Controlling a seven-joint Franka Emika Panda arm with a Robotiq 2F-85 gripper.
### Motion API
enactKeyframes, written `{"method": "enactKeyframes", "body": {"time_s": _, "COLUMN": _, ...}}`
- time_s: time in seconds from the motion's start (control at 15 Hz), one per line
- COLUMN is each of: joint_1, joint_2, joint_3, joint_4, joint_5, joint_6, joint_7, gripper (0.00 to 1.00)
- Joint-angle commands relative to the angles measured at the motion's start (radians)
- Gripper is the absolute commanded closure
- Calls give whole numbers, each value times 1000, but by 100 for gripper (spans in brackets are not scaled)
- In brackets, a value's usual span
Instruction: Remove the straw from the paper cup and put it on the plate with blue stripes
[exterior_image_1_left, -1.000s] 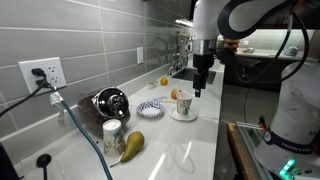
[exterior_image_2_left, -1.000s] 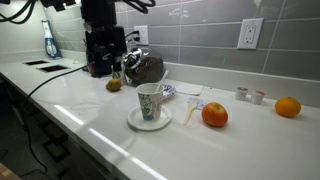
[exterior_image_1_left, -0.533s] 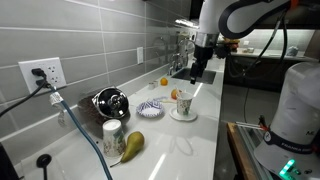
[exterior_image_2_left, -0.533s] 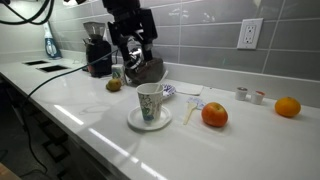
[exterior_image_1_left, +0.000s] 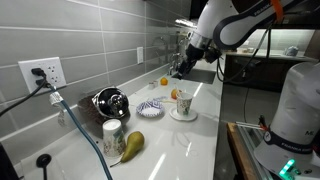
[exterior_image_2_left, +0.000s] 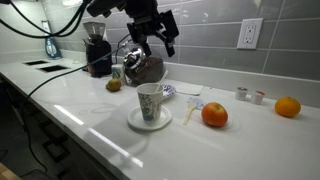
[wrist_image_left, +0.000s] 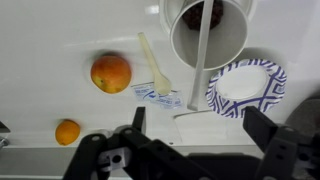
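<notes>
My gripper needs to lower next from above the cup (wrist_image_left: 208, 30) onto the straw's loose upper end (wrist_image_left: 200, 99), with open fingers on both sides of it, because that end stands clear of the cup's rim.
The paper cup (wrist_image_left: 208, 30), white with green and blue markings, stands on a plain white saucer (exterior_image_1_left: 183, 116) and shows in both exterior views (exterior_image_2_left: 150, 102). The straw (wrist_image_left: 202, 55) is a thin pale tube standing in the cup and leaning over its rim toward the plate. The plate with blue stripes (wrist_image_left: 245, 88) lies right beside the cup and is empty; it also shows in an exterior view (exterior_image_1_left: 150, 108). My gripper (wrist_image_left: 200, 125) is open and empty. It hangs tilted well above the cup in both exterior views (exterior_image_1_left: 179, 69) (exterior_image_2_left: 152, 48).
An apple (wrist_image_left: 111, 72), a small orange (wrist_image_left: 67, 131), a pale spoon (wrist_image_left: 153, 65) and a paper packet (wrist_image_left: 155, 95) lie near the cup. A glass jar of coffee beans (exterior_image_1_left: 110, 101), an upside-down patterned paper cup (exterior_image_1_left: 113, 133) and a pear (exterior_image_1_left: 132, 145) sit further along the counter. A coffee grinder (exterior_image_2_left: 97, 50) stands by the tiled wall.
My gripper has risen from beside the cup, swung toward the wall and tilted. The cup, straw and plate have not moved.
</notes>
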Motion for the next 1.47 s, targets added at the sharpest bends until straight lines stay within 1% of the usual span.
{"method": "enactKeyframes", "body": {"time_s": 0.0, "joint_1": -12, "joint_2": 10, "joint_3": 11, "joint_4": 1, "joint_5": 14, "joint_6": 9, "joint_7": -12, "gripper": 0}}
{"method": "enactKeyframes", "body": {"time_s": 0.07, "joint_1": -8, "joint_2": 25, "joint_3": 6, "joint_4": 5, "joint_5": 23, "joint_6": 37, "joint_7": -6, "gripper": 0}}
{"method": "enactKeyframes", "body": {"time_s": 0.13, "joint_1": -40, "joint_2": 43, "joint_3": 36, "joint_4": 13, "joint_5": -9, "joint_6": 64, "joint_7": 43, "gripper": 0}}
{"method": "enactKeyframes", "body": {"time_s": 0.2, "joint_1": -30, "joint_2": 56, "joint_3": 36, "joint_4": 17, "joint_5": 4, "joint_6": 91, "joint_7": 44, "gripper": 0}}
{"method": "enactKeyframes", "body": {"time_s": 0.27, "joint_1": -47, "joint_2": 66, "joint_3": 54, "joint_4": 23, "joint_5": -6, "joint_6": 103, "joint_7": 67, "gripper": 0}}
{"method": "enactKeyframes", "body": {"time_s": 0.47, "joint_1": -52, "joint_2": 109, "joint_3": 74, "joint_4": 25, "joint_5": 5, "joint_6": 157, "joint_7": 89, "gripper": 0}}
{"method": "enactKeyframes", "body": {"time_s": 0.67, "joint_1": -48, "joint_2": 157, "joint_3": 81, "joint_4": 25, "joint_5": 12, "joint_6": 197, "joint_7": 98, "gripper": 0}}
{"method": "enactKeyframes", "body": {"time_s": 1.0, "joint_1": -37, "joint_2": 223, "joint_3": 72, "joint_4": 22, "joint_5": 32, "joint_6": 238, "joint_7": 101, "gripper": 0}}
{"method": "enactKeyframes", "body": {"time_s": 1.07, "joint_1": -42, "joint_2": 232, "joint_3": 74, "joint_4": 22, "joint_5": 27, "joint_6": 239, "joint_7": 106, "gripper": 7}}
{"method": "enactKeyframes", "body": {"time_s": 1.13, "joint_1": -38, "joint_2": 238, "joint_3": 71, "joint_4": 22, "joint_5": 33, "joint_6": 237, "joint_7": 109, "gripper": 11}}
{"method": "enactKeyframes", "body": {"time_s": 1.2, "joint_1": -41, "joint_2": 243, "joint_3": 71, "joint_4": 23, "joint_5": 30, "joint_6": 236, "joint_7": 115, "gripper": 27}}
{"method": "enactKeyframes", "body": {"time_s": 1.27, "joint_1": -51, "joint_2": 250, "joint_3": 77, "joint_4": 25, "joint_5": 15, "joint_6": 236, "joint_7": 127, "gripper": 23}}
{"method": "enactKeyframes", "body": {"time_s": 1.33, "joint_1": -51, "joint_2": 255, "joint_3": 76, "joint_4": 26, "joint_5": 14, "joint_6": 237, "joint_7": 130, "gripper": 26}}
{"method": "enactKeyframes", "body": {"time_s": 1.4, "joint_1": -51, "joint_2": 258, "joint_3": 75, "joint_4": 26, "joint_5": 15, "joint_6": 239, "joint_7": 131, "gripper": 35}}
